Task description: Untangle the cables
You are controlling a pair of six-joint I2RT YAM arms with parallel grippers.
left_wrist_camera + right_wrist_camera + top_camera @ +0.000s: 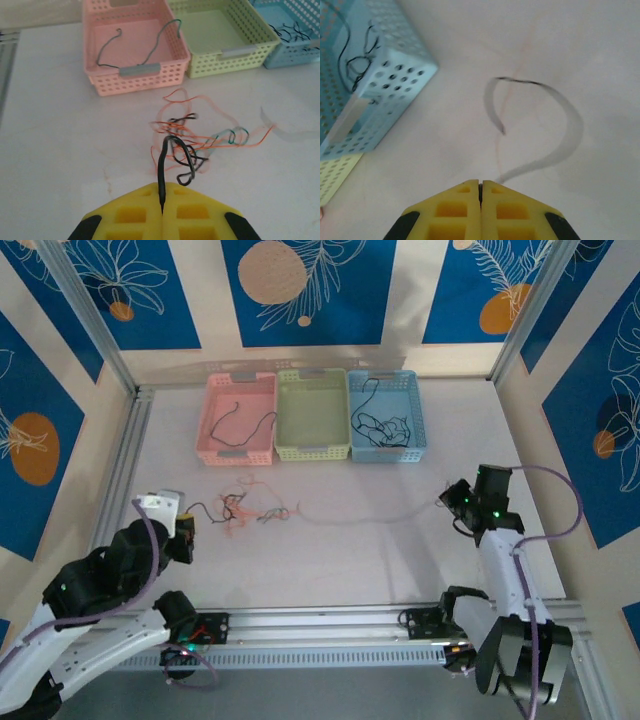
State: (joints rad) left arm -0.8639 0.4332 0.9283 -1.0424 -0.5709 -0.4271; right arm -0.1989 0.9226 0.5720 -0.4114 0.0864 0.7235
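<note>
I should next raise my right gripper outward over the blue basket [388, 418] and let go of the thin dark cable there, because black cables lie inside that basket, outward of my right gripper.
A tangle of thin cables [245, 508] in red-orange, black and teal lies on the white table left of centre; in the left wrist view the tangle [200, 140] sits just ahead of my fingers. My left gripper [187, 530] [162, 187] is shut on a black cable [162, 160] that arches up into the knot. My right gripper [447, 500] [480, 182] is shut on a thin dark cable [565, 110], blurred into a grey loop. That cable [370, 520] runs leftward across the table towards the tangle.
Three baskets stand in a row at the back: a pink basket [205, 420] [137, 82] holding a grey-green cable [107, 50], a yellow-green basket [312, 452] [225, 62], and a blue basket [417, 410] [395, 90] with several black cables. An aluminium rail [320, 625] borders the near edge.
</note>
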